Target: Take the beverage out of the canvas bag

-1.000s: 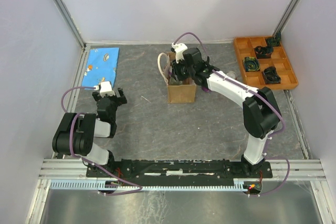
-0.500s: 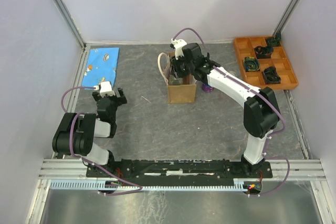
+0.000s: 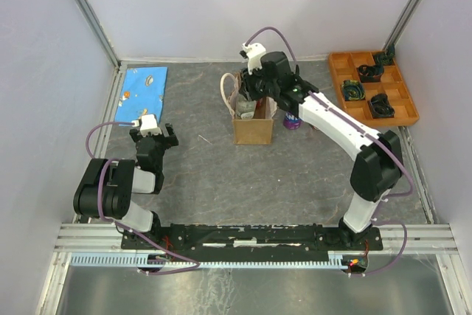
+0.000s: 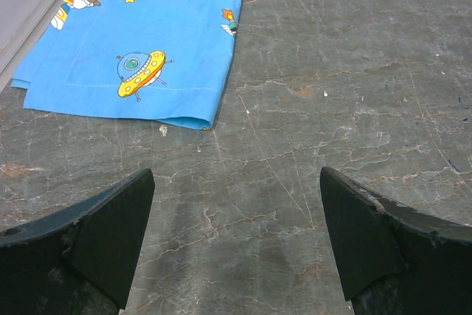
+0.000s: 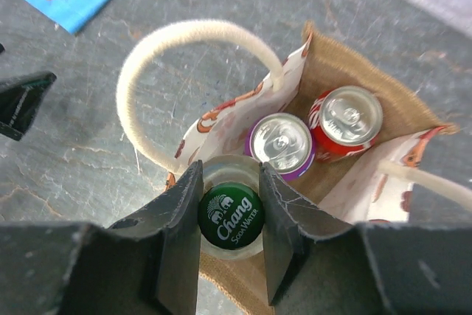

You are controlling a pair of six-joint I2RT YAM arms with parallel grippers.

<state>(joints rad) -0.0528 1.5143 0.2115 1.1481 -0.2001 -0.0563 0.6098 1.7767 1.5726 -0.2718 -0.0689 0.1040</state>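
The robot's right gripper will next move up from the bag [image 3: 254,129], go past the purple can outside and come down onto the tabletop beyond, to let go of the bottle where there is clear space.
The canvas bag [image 3: 254,129] stands upright at mid-table, with cream handles [image 5: 184,35] and a tan wall [image 5: 361,71]. My right gripper [image 3: 249,97] hangs over its mouth. In the right wrist view the gripper [image 5: 230,176] is shut on the neck of a clear glass bottle with a green "Chang" cap [image 5: 231,217]; the bottle [image 3: 245,110] is at the bag's left side. A purple can [image 5: 280,144] and a red can [image 5: 352,119] stand inside the bag. My left gripper [image 3: 152,136] [image 4: 236,182] is open and empty, low over the table at the left.
A purple can [image 3: 293,122] stands on the table just right of the bag. A blue patterned cloth [image 3: 144,86] [image 4: 147,27] lies at the back left. An orange compartment tray [image 3: 334,71] with dark parts sits at the back right. Walls enclose the table.
My right gripper has risen over the bag, bringing the bottle up into view at the bag's mouth. The left arm has not moved.
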